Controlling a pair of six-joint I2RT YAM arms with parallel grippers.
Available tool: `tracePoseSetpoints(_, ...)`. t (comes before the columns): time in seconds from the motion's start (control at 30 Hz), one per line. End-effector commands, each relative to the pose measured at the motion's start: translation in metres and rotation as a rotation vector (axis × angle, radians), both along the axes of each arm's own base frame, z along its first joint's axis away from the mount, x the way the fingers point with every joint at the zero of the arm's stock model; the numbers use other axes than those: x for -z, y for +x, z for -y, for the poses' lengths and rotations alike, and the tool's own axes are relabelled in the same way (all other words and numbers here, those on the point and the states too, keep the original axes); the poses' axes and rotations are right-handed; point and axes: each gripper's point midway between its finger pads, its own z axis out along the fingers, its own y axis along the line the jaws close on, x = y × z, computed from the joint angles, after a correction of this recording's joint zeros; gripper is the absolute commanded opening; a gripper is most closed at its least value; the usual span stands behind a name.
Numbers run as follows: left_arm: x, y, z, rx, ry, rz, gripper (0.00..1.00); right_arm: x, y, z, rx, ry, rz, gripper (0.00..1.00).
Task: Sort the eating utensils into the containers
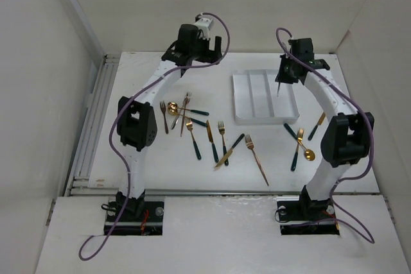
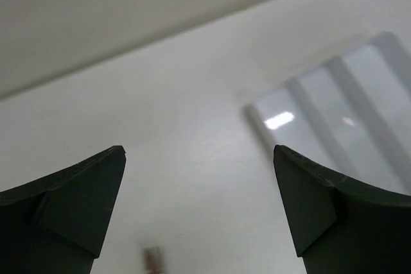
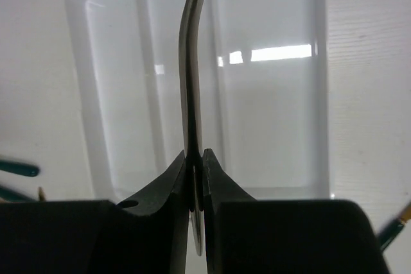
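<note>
My right gripper comes down next, drawing the raised silver utensil back and past the tray's divider into the white tray's wide section, which stands empty below the utensil.
Above the white tray, my right gripper is shut on a slim silver utensil that hangs down over the right-hand compartment. The right wrist view shows that utensil edge-on, pinched between the fingers of the gripper, with the tray's containers behind it. My left gripper hovers near the back of the table, left of the tray. Its jaws stand wide open with nothing in them. Several gold and dark-handled utensils lie loose: a gold spoon, a knife and a fork.
Right of centre, beside my right arm, lie a fork, a gold spoon and a knife. White walls close in the table at the back and sides. A blurred gold tip shows under the left gripper.
</note>
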Motion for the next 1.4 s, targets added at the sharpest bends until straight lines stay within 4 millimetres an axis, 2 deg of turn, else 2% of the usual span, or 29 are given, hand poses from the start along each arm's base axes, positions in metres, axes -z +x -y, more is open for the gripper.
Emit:
tracePoseSetpoints(0.0,-0.113,0.016,-0.103,-0.335,0.396,0.375,1.00,0.014,-0.004,0.033,-0.007,-0.143,-0.111,0.00)
tracePoseSetpoints(0.03,-0.114,0.017,-0.115,-0.395,0.421,0.371,1.00,0.020,-0.004,0.037,-0.006,-0.165,-0.133,0.00)
tracePoseSetpoints(0.07,-0.117,0.018,-0.131,-0.455,0.453,0.377,1.00,0.040,-0.007,0.041,-0.020,-0.201,-0.193,0.00)
tracePoseSetpoints(0.1,-0.119,0.014,-0.151,-0.554,0.494,0.368,1.00,0.045,-0.005,0.046,-0.017,-0.228,-0.209,0.00)
tracePoseSetpoints(0.17,-0.102,0.011,-0.164,-0.605,0.508,0.310,1.00,0.061,-0.006,0.055,-0.008,-0.281,-0.255,0.00)
tracePoseSetpoints(0.2,-0.104,0.007,-0.164,-0.621,0.469,0.290,1.00,0.074,-0.006,0.057,-0.013,-0.297,-0.285,0.00)
tracePoseSetpoints(0.3,-0.070,-0.004,-0.167,-0.489,0.432,0.166,1.00,0.085,-0.006,0.059,-0.010,-0.306,-0.304,0.00)
tracePoseSetpoints(0.33,-0.068,-0.009,-0.166,-0.416,0.395,0.145,0.98,0.085,-0.006,0.059,-0.010,-0.307,-0.304,0.05)
tracePoseSetpoints(0.37,-0.046,-0.017,-0.167,-0.374,0.403,0.093,0.95,0.087,-0.006,0.059,-0.010,-0.306,-0.302,0.07)
tracePoseSetpoints(0.4,-0.033,-0.026,-0.164,-0.321,0.422,0.054,0.89,0.089,-0.005,0.059,-0.010,-0.306,-0.299,0.09)
tracePoseSetpoints(0.43,-0.023,-0.032,-0.168,-0.293,0.437,0.026,0.88,0.082,0.002,0.058,-0.004,-0.303,-0.258,0.12)
tracePoseSetpoints(0.5,0.013,-0.054,-0.166,-0.190,0.492,-0.064,0.85,0.089,0.002,0.062,0.005,-0.301,-0.258,0.16)
tracePoseSetpoints(0.53,0.021,-0.064,-0.163,-0.144,0.493,-0.090,0.84,0.088,0.006,0.060,0.002,-0.293,-0.243,0.17)
tracePoseSetpoints(0.63,0.059,-0.092,-0.168,-0.086,0.540,-0.207,0.83,0.087,0.009,0.060,0.004,-0.291,-0.229,0.17)
tracePoseSetpoints(0.67,0.069,-0.098,-0.170,-0.079,0.551,-0.236,0.82,0.090,0.012,0.058,-0.001,-0.284,-0.227,0.20)
tracePoseSetpoints(0.73,0.089,-0.113,-0.174,-0.071,0.566,-0.301,0.81,0.096,0.011,0.057,-0.016,-0.283,-0.241,0.32)
tracePoseSetpoints(0.77,0.099,-0.120,-0.177,-0.087,0.567,-0.342,0.81,0.099,0.011,0.056,-0.023,-0.277,-0.250,0.47)
tracePoseSetpoints(0.8,0.096,-0.121,-0.177,-0.096,0.557,-0.337,0.81,0.099,0.011,0.056,-0.023,-0.276,-0.250,0.54)
tracePoseSetpoints(0.87,0.111,-0.130,-0.182,-0.104,0.575,-0.379,0.81,0.099,0.009,0.056,-0.024,-0.277,-0.259,0.58)
tracePoseSetpoints(0.93,0.123,-0.139,-0.187,-0.115,0.591,-0.414,0.78,0.080,0.013,0.055,-0.018,-0.274,-0.207,0.60)
tracePoseSetpoints(0.97,0.125,-0.139,-0.193,-0.131,0.602,-0.423,0.73,0.076,0.011,0.056,-0.016,-0.273,-0.200,0.60)
tracePoseSetpoints(1.03,0.130,-0.144,-0.200,-0.158,0.602,-0.455,0.72,0.049,0.011,0.055,-0.001,-0.262,-0.141,0.60)
tracePoseSetpoints(1.1,0.136,-0.153,-0.209,-0.171,0.606,-0.502,0.68,0.028,0.009,0.045,-0.007,-0.252,-0.094,0.60)
tracePoseSetpoints(1.13,0.137,-0.156,-0.210,-0.171,0.608,-0.506,0.68,0.006,0.007,0.045,0.011,-0.238,-0.046,0.60)
tracePoseSetpoints(1.17,0.137,-0.163,-0.215,-0.174,0.603,-0.524,0.68,-0.005,0.005,0.034,0.002,-0.225,-0.019,0.62)
tracePoseSetpoints(1.2,0.141,-0.167,-0.220,-0.179,0.607,-0.544,0.67,-0.006,-0.002,0.030,-0.007,-0.225,-0.019,0.62)
tracePoseSetpoints(1.23,0.139,-0.169,-0.219,-0.173,0.599,-0.543,0.67,-0.025,-0.006,0.025,0.005,-0.201,0.032,0.63)
tracePoseSetpoints(1.33,0.149,-0.183,-0.215,-0.137,0.586,-0.592,0.65,-0.034,-0.018,0.010,-0.008,-0.179,0.063,0.63)
tracePoseSetpoints(1.37,0.156,-0.188,-0.214,-0.125,0.584,-0.614,0.65,-0.045,-0.024,0.010,0.006,-0.161,0.087,0.63)
